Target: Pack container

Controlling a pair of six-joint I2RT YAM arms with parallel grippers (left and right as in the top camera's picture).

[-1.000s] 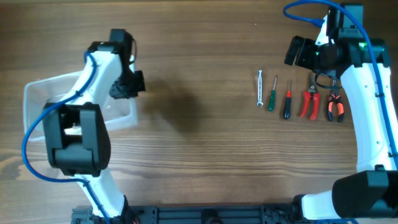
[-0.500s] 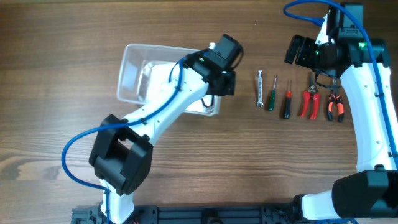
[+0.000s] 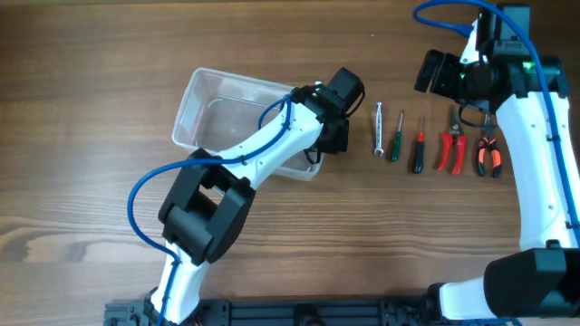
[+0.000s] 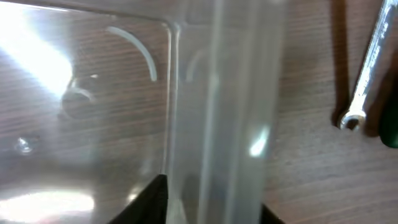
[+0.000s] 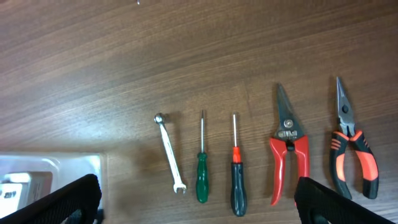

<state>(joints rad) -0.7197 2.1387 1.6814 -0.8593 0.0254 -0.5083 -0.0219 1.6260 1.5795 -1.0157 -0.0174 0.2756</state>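
Note:
The pliers' handle beside the snips is below and to the gripper's right in the wrist view, so the robot's right gripper will next go down past the snips onto it.
The clear plastic container lies left of centre on the table, empty. My left gripper is open around its right wall; in the left wrist view the wall stands between the black fingertips. A row of tools lies to the right: a wrench, a green screwdriver, a black-and-red screwdriver, red snips and orange pliers. My right gripper hovers over the tools, open wide and empty.
The right wrist view shows the wrench, green screwdriver, black-and-red screwdriver, snips, pliers and a container corner. The wrench lies close right of the container wall.
My left gripper has dragged the container from the table's far left to the right, close to the wrench. The right arm and the tools have not moved.

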